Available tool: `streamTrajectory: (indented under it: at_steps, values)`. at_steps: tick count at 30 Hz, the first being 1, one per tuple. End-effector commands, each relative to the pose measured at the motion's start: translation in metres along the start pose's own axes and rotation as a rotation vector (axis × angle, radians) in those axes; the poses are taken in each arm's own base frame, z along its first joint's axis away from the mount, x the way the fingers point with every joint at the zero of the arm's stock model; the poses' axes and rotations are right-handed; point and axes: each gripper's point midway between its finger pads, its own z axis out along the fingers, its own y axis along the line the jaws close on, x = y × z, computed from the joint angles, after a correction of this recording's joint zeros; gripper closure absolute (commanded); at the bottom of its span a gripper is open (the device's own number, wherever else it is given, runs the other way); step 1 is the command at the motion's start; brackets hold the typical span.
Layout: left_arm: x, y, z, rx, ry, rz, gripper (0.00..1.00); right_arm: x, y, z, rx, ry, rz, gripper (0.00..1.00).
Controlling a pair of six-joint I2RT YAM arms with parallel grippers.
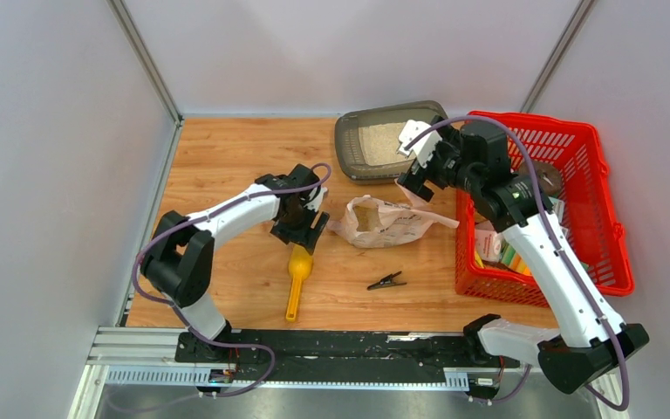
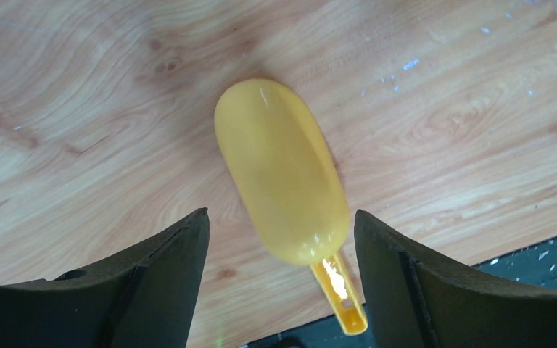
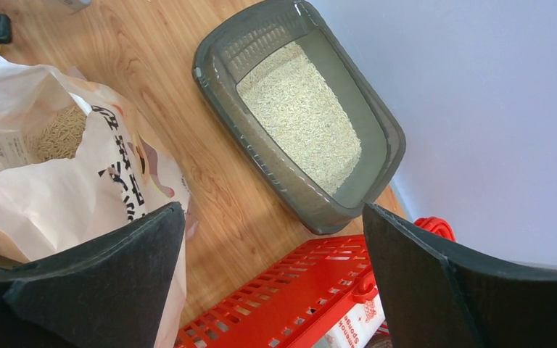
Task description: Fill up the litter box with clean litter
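My left gripper moves back and down onto the yellow scoop's handle (image 1: 296,287) (image 2: 331,277) beside its bowl next, as the handle lies nearer my base than the fingertips.
The litter box (image 1: 358,157) is a dark grey tray at the back of the table, also in the right wrist view (image 3: 221,61). Pale beige clean litter (image 1: 382,141) covers part of its floor (image 3: 301,116). An open white litter bag (image 1: 388,223) lies on its side in front of it, granules showing in its mouth (image 3: 58,134). My left gripper (image 1: 301,229) is open and empty just above the yellow scoop (image 2: 283,170), which lies bowl down on the wood (image 1: 297,275). My right gripper (image 1: 419,175) is open and empty, held between the tray and the red basket.
A red mesh basket (image 1: 606,209) with boxes and a sponge pack stands at the right (image 3: 297,290). A small black clip (image 1: 386,281) lies on the wood near the front. Grey walls close in the table on three sides.
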Motion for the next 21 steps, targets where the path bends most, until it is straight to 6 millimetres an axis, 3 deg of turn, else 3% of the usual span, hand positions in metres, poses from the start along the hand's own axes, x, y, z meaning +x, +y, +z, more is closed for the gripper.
streamTrajectory:
  at_steps: [1, 4, 9, 11, 14, 17, 18, 21]
  values:
    - [0.009, 0.005, -0.035, -0.015, -0.056, 0.092, 0.19, -0.029, -0.026, -0.012, 0.088, -0.068, 0.01, 0.0]
    - [0.031, 0.003, -0.031, -0.02, -0.048, 0.054, 0.19, -0.037, -0.036, -0.004, 0.102, -0.078, -0.009, 0.0]
    - [0.081, -0.027, -0.015, 0.048, 0.013, 0.106, 0.19, -0.039, -0.039, 0.013, 0.083, -0.087, -0.075, 0.0]
    - [0.088, -0.035, -0.009, 0.071, 0.031, 0.112, 0.19, -0.037, -0.039, 0.017, 0.081, -0.085, -0.079, 0.0]
    - [0.098, -0.026, 0.0, 0.01, 0.069, 0.081, 0.21, -0.036, -0.035, 0.021, 0.068, -0.086, -0.055, 0.0]
    - [0.106, -0.017, 0.005, -0.044, 0.101, 0.056, 0.31, -0.034, -0.032, 0.023, 0.064, -0.088, -0.024, 0.0]
    - [0.109, -0.018, 0.008, -0.037, 0.121, 0.052, 0.41, -0.036, -0.033, 0.023, 0.067, -0.095, -0.023, 0.0]
    - [0.112, -0.025, 0.014, 0.007, 0.153, 0.063, 0.58, -0.032, -0.034, 0.025, 0.078, -0.082, -0.014, 0.0]
